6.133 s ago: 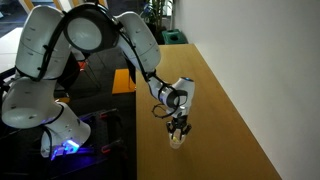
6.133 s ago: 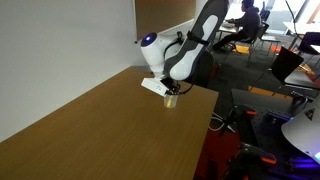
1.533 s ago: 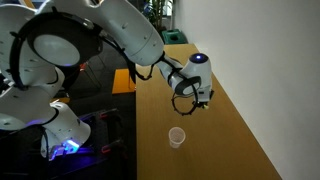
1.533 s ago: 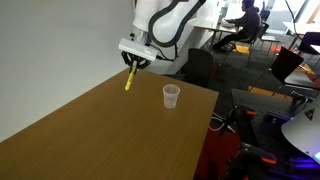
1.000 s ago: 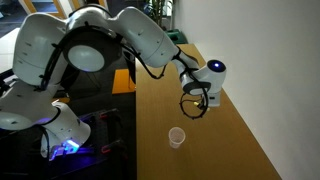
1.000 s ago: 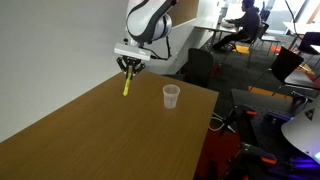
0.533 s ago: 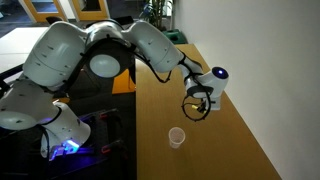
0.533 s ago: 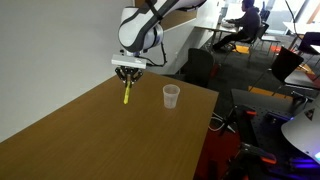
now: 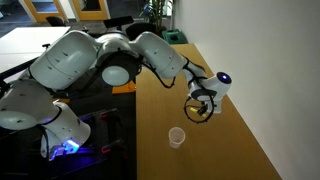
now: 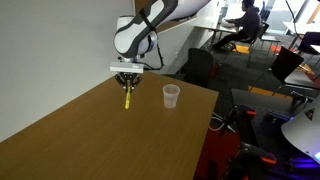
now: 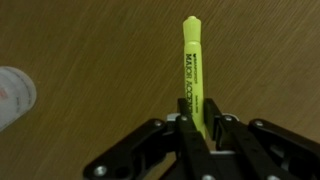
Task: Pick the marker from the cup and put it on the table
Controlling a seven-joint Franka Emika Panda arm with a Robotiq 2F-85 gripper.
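Note:
The gripper will next lower the yellow marker (image 10: 128,97) a little toward the wood, apart from the cup (image 10: 171,96), and open there.
My gripper (image 11: 195,125) is shut on the yellow marker (image 11: 191,70), which points straight out from the jaws toward the tan wooden table (image 11: 90,40). In an exterior view the marker (image 10: 128,97) hangs upright under the gripper (image 10: 128,86), its tip at or just above the table (image 10: 90,135); I cannot tell if it touches. The small translucent cup (image 10: 171,96) stands upright and empty near the table edge, well apart from the gripper. It also shows in an exterior view (image 9: 177,137) and at the left edge of the wrist view (image 11: 12,92). The gripper shows in an exterior view (image 9: 203,108) near the wall.
A white wall (image 9: 270,70) runs along the table's far side. Beyond the table's dark edge (image 10: 205,130) are office chairs (image 10: 285,62), cables and a lit robot base (image 9: 65,145). A person (image 10: 247,18) sits in the background.
The arm lifted the marker out of the cup, carried it away across the table toward the wall, and over the last second lowered it toward the tabletop.

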